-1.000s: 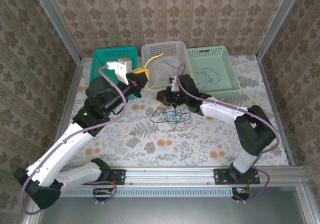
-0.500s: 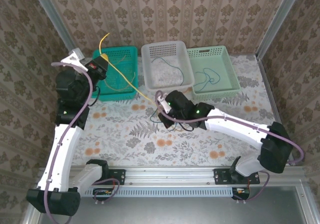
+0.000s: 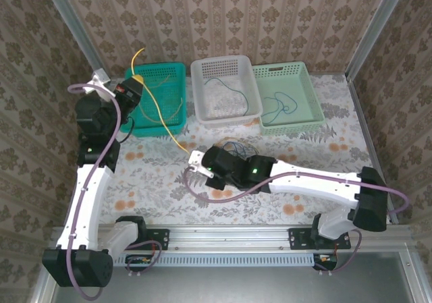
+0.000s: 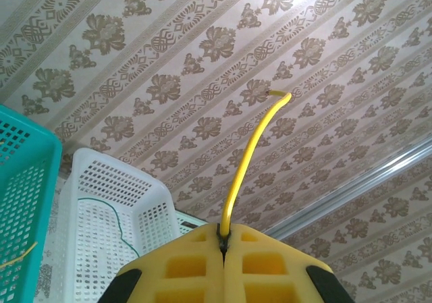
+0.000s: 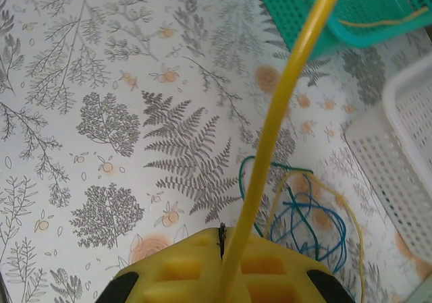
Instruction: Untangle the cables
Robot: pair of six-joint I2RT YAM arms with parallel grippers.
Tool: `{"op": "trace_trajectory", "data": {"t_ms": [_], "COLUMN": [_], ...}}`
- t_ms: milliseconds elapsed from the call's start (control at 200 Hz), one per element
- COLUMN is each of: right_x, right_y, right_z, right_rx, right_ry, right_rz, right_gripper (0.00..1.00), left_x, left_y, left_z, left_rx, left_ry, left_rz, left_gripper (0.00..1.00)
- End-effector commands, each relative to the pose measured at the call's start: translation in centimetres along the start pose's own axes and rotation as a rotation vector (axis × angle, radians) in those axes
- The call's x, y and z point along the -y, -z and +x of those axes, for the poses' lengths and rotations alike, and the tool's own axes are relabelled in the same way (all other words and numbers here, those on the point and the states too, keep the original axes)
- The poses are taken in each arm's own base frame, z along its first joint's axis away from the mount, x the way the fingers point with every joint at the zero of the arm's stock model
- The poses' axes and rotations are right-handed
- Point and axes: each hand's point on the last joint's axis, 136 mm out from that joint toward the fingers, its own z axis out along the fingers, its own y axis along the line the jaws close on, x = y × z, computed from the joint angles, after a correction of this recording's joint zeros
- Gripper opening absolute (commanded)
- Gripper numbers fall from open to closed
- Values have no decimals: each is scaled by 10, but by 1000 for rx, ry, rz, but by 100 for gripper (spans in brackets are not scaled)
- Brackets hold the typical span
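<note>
The left gripper lowers and tilts down over the teal basket's inside below it next, and releases the yellow cable where a piece of yellow cable rests.
A yellow cable (image 3: 160, 117) is stretched in the air between both grippers. My left gripper (image 3: 132, 87) is raised over the teal basket's left rim and is shut on it (image 4: 250, 161), with the free end curling upward. My right gripper (image 3: 197, 164) is low over the table and shut on the same yellow cable (image 5: 283, 107). A tangle of blue, dark green and thin yellow cables (image 5: 304, 208) lies on the table just beyond the right gripper, partly hidden behind the right arm (image 3: 233, 146).
Three baskets stand along the back: teal (image 3: 177, 68) with a yellow strand inside, white (image 3: 223, 63) with a thin dark green cable (image 4: 101, 205), light green (image 3: 307, 87) with a blue cable. Metal frame posts and papered walls close in both sides.
The left arm swung left and toward the back, pulling the yellow cable out of the pile. The right gripper moved from the baskets' front toward the near left, staying on that cable.
</note>
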Motion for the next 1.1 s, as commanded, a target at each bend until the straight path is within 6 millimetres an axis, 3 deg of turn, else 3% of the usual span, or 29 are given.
{"op": "trace_trajectory", "data": {"t_ms": [0,30,55,105,170,230,250,325,420,495,705,915,1095], "right_x": [2,5,8,15,26,42,47,75,110,125,138,141,142], "right_y": [-7,-7,-5,3,16,26,27,42,48,53,67,73,71], "right_z": [6,5,0,-11,-28,-36,-36,-31,-4,19,58,80,95], "right_rx": [-65,-59,-39,25,127,207,220,278,291,288,279,269,249], "right_ry": [82,50,9,-107,-258,-380,-416,-558,-727,-807,-918,-963,-997], "right_rz": [49,58,51,23,-34,-47,-45,-19,43,69,117,152,176], "right_gripper": [0,0,6,33,50,80,85,88,91,90,90,90,90], "left_x": [4,5,7,10,14,17,18,22,27,25,18,-8,-37], "left_y": [7,7,6,4,1,-3,-4,-10,-22,-32,-63,-94,-116], "left_z": [-18,-20,-20,-20,-21,-24,-24,-27,-29,-33,-47,-55,-43], "left_rx": [66,62,56,40,22,11,4,-33,-86,-92,-87,-152,-249], "left_ry": [-13,-18,-22,-42,-74,-115,-131,-211,-298,-350,-393,-458,-413], "left_rz": [9,12,15,19,24,22,18,6,10,10,35,-2,-39], "left_gripper": [0,0,0,0,0,0,0,0,0,0,0,0,0]}}
